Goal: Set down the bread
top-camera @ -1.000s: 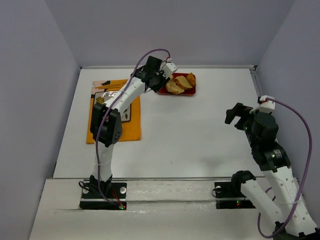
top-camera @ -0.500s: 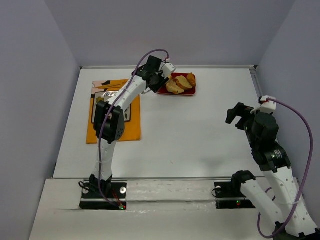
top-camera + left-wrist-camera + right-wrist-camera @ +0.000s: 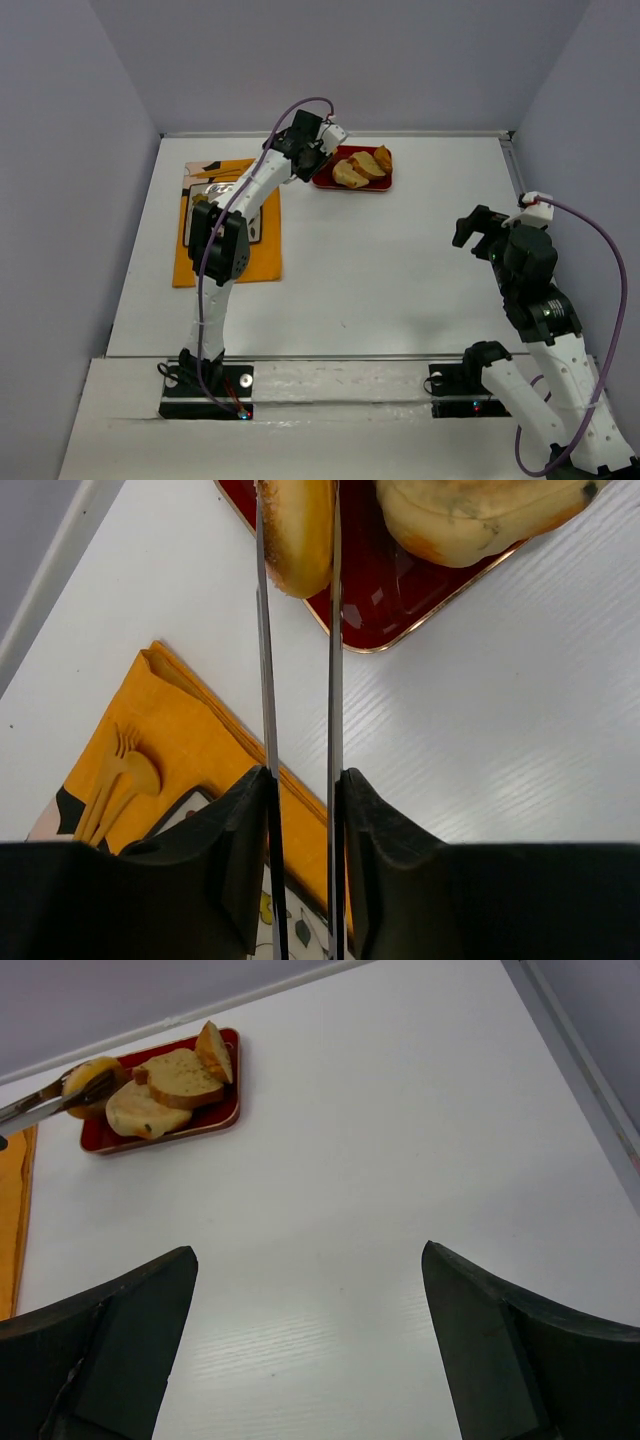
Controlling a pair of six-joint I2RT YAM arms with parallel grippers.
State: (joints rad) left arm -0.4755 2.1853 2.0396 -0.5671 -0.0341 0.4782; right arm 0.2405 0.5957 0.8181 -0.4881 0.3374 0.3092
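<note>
My left gripper swings left in the top view over the patterned plate [image 3: 212, 190] [image 3: 302, 925] next, lowers the pinched bread and opens the tongs to release it.
Thin metal tongs [image 3: 300, 680] run between the fingers of my left gripper [image 3: 300, 775], which is shut on them. The tong tips pinch a round golden piece of bread [image 3: 297, 535] over the left end of the red tray [image 3: 390, 610]. In the right wrist view the same bread [image 3: 85, 1078] sits between the tongs [image 3: 40, 1108] at the tray's left edge. Other bread slices [image 3: 180, 1078] lie in the tray. From above, the left gripper [image 3: 318, 150] hangs beside the tray [image 3: 380, 186]. My right gripper [image 3: 310, 1260] is open and holds nothing.
An orange placemat [image 3: 225, 255] lies at the left with a patterned plate [image 3: 215, 195] on it. Wooden cutlery [image 3: 115, 780] rests on the mat. The right arm [image 3: 525, 270] stands at the right side, far from the tray.
My left gripper has closed further on the tongs, pressing their tips onto the round bread. The wrist has shifted slightly up and left. The right arm has not moved.
</note>
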